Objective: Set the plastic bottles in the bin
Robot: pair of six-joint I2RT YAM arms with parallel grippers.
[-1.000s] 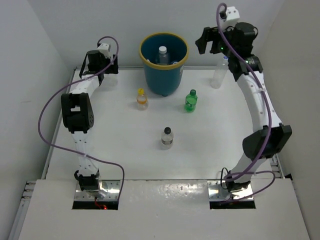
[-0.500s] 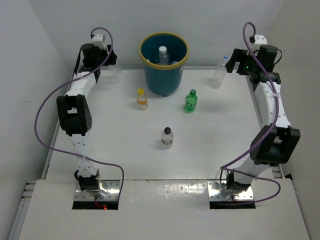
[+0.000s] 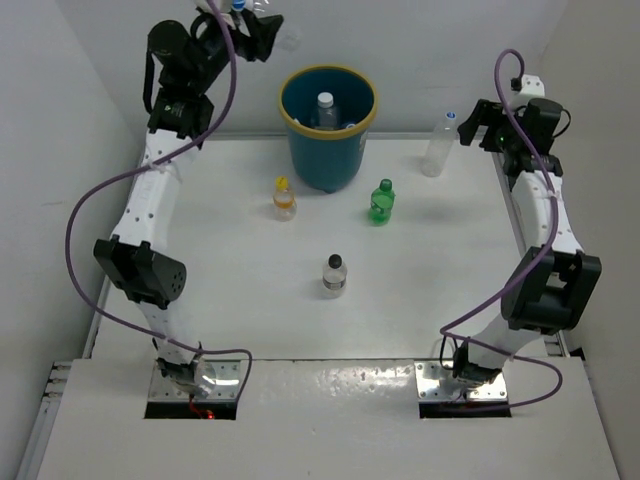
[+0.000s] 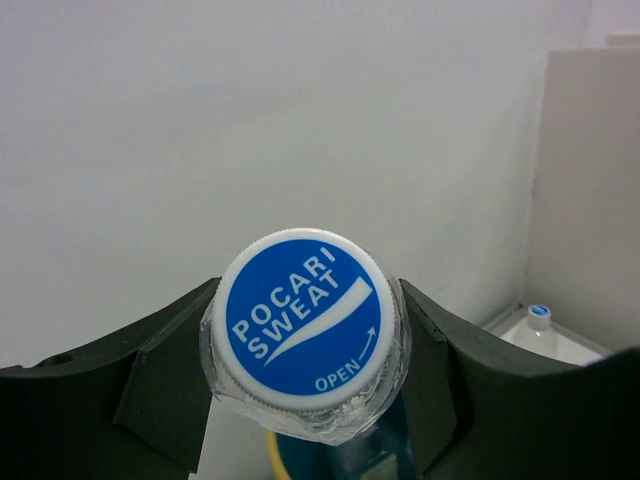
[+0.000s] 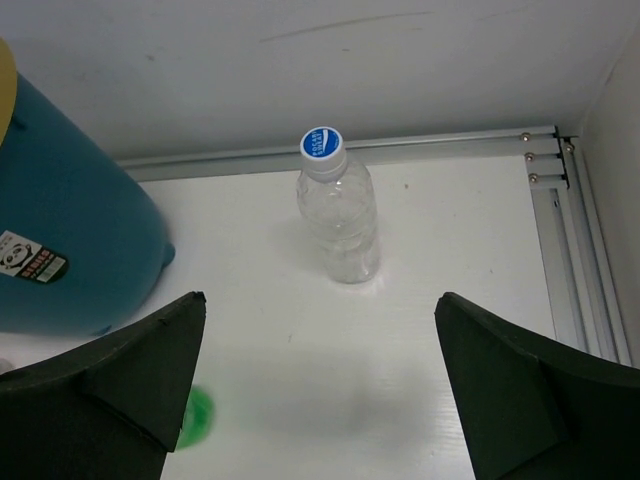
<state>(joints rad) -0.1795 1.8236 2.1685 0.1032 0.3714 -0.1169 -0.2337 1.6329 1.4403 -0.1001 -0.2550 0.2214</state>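
The blue-capped bottle is still outside the bin's yellow rim, so my left gripper needs to swing down and to the right in the top view, over the bin's opening (image 3: 328,98) (image 4: 325,460), to let go of it.
My left gripper (image 3: 258,24) is raised high to the left of the bin and is shut on a clear plastic bottle (image 3: 275,14). In the left wrist view my fingers (image 4: 160,390) clamp the bottle's body below its blue cap (image 4: 305,322). The teal bin (image 3: 328,130) with a yellow rim stands at the back centre and holds bottles, one with a white cap (image 3: 325,101). My right gripper (image 3: 472,124) is open and empty, just right of a clear blue-capped bottle (image 3: 435,146), which stands ahead of it in the right wrist view (image 5: 339,212).
An orange-filled bottle (image 3: 284,198), a green bottle (image 3: 381,201) and a clear black-capped bottle (image 3: 334,275) stand on the white table. The bin's side (image 5: 70,230) fills the left of the right wrist view. Walls close in at the back and both sides.
My left arm has lifted the bottle from the back left of the table up and toward the bin. My right arm swung right, away from the bin, and now hovers by the clear bottle.
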